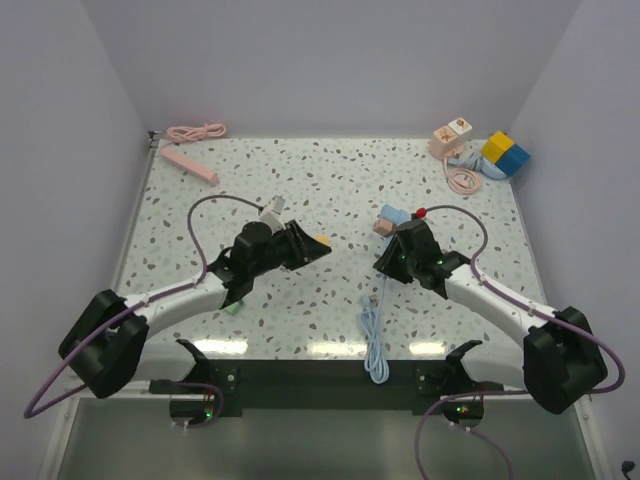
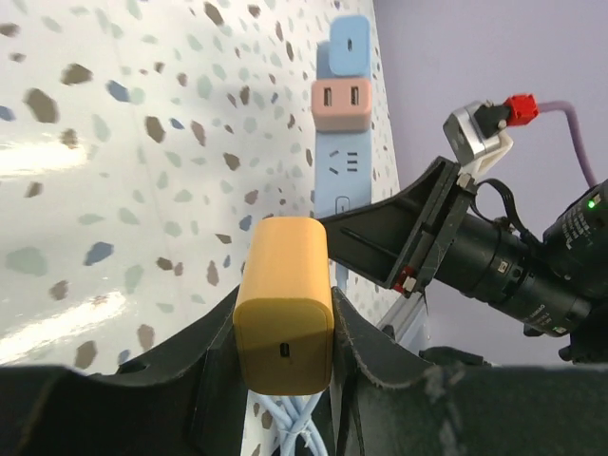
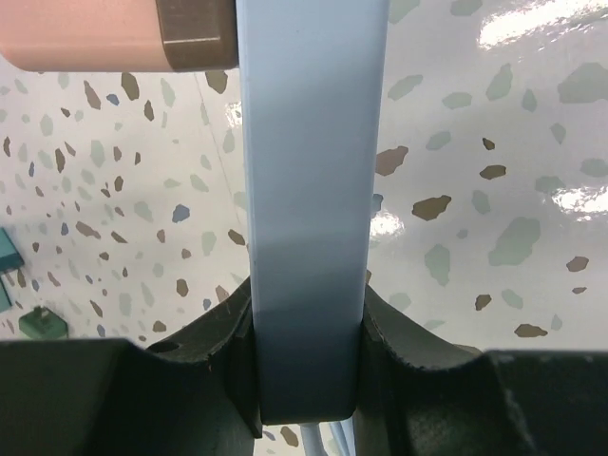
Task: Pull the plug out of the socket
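My left gripper holds the unplugged orange block, and the small green piece [image 1: 233, 308] is below and to the left in the top view. My left gripper needs to swing over next, lower and release the block beside the piece.
My left gripper [image 1: 303, 247] is shut on an orange plug block [image 1: 320, 243], held between its fingers in the left wrist view [image 2: 285, 304]. The plug is apart from the socket. The socket is a light blue power strip [image 1: 392, 222], and my right gripper [image 1: 398, 258] is shut on it. The right wrist view shows the strip [image 3: 309, 190] clamped between both fingers. A pink plug [image 2: 340, 104] and a blue plug [image 2: 342, 46] sit in the strip [image 2: 339, 163], with a bare socket face below them. The strip's blue cable [image 1: 373, 340] trails toward the near edge.
A pink power strip [image 1: 190, 165] and a coiled pink cable [image 1: 197, 131] lie at the back left. A pink socket cube [image 1: 450, 135] with its cord and a yellow-and-blue block [image 1: 505, 153] stand at the back right. A small green piece [image 1: 232, 308] lies by the left arm.
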